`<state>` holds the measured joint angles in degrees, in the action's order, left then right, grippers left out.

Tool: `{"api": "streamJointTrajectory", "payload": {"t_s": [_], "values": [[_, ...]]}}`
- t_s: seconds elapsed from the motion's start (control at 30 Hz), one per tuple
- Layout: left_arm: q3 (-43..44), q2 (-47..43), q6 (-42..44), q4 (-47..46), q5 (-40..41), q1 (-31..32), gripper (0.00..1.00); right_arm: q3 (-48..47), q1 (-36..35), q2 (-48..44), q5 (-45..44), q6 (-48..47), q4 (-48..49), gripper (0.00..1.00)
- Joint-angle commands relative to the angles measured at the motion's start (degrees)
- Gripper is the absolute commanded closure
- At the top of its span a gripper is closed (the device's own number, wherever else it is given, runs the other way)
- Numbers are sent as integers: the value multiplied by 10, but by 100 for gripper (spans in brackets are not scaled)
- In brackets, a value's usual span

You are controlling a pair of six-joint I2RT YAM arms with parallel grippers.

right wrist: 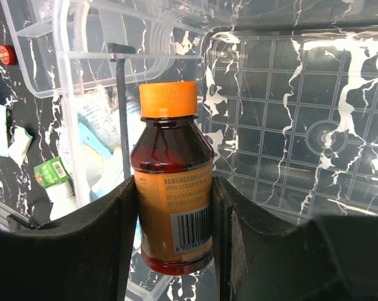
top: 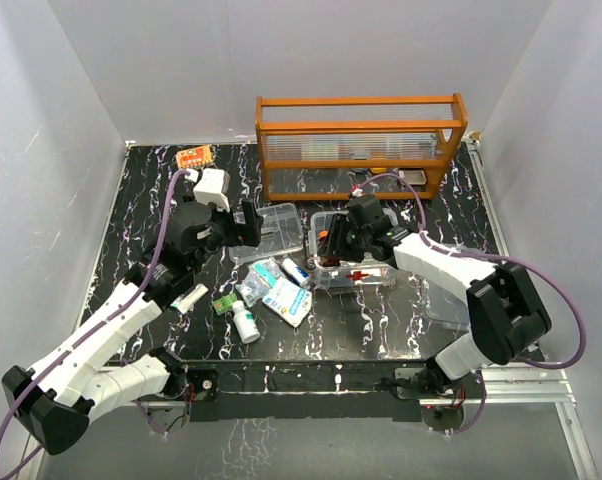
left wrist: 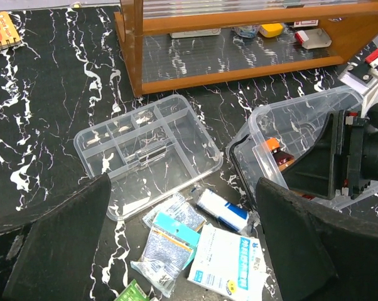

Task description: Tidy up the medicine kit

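Observation:
Next, my left gripper draws back and lowers around the white bottle's body (top: pixel 246 326), since the bottle lies on the tabletop below it, nearer my base.
The clear medicine kit box (top: pixel 353 268), red cross on its side, stands mid-table; it also shows in the left wrist view (left wrist: pixel 283 122). My right gripper (right wrist: pixel 174 207) is shut on a brown syrup bottle (right wrist: pixel 171 182) with an orange cap, held inside the box (right wrist: pixel 302 94). In the top view this gripper (top: pixel 331 240) reaches into the box's left end. The clear divided tray (top: pixel 269 230) lies left of the box and looks empty (left wrist: pixel 148 147). My left gripper (left wrist: pixel 183 188) is open and empty above the tray's left end, shown in the top view (top: pixel 251 225).
Loose items lie in front of the tray: foil packets (left wrist: pixel 170 241), a white-and-blue tube (left wrist: pixel 221 210), a flat white packet (left wrist: pixel 230 260), a green box (top: pixel 223 304), a white bottle (top: pixel 244 322). An orange wooden rack (top: pixel 361 140) stands at the back. An orange notebook (top: pixel 195 157) lies back left.

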<state>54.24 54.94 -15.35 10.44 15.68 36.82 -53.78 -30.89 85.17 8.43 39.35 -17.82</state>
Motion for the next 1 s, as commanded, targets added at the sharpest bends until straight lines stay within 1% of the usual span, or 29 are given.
{"api": "streamJointTrajectory", "payload": {"t_s": [0.0, 0.17, 0.23, 0.37, 0.47, 0.57, 0.63, 0.8, 0.97], "values": [[-3, -6, 14, -38, 5, -3, 2, -6, -15, 19, -17, 14, 49, 69], [0, 5, 17, -29, 8, -3, 2, -11, -23, 43, -31, 25, 40, 68], [-1, 5, 18, -30, 8, -3, 2, -15, -23, 49, -29, 27, 38, 64], [-1, 7, 16, -30, 6, -3, 2, -23, -24, 52, -27, 29, 27, 49], [4, 15, 14, -26, -1, -3, 2, -19, -24, 44, -42, 31, 25, 45], [7, 22, 12, -23, -5, -3, 2, -18, -24, 48, -44, 28, 21, 43], [7, 23, 11, -24, -6, -3, 2, -20, -24, 54, -40, 28, 15, 45], [6, 25, 7, -24, -5, -3, 2, -23, -24, 62, -28, 24, 14, 58], [7, 29, -10, -13, -14, -3, 2, -25, -24, 72, -8, 14, 6, 69]]}}
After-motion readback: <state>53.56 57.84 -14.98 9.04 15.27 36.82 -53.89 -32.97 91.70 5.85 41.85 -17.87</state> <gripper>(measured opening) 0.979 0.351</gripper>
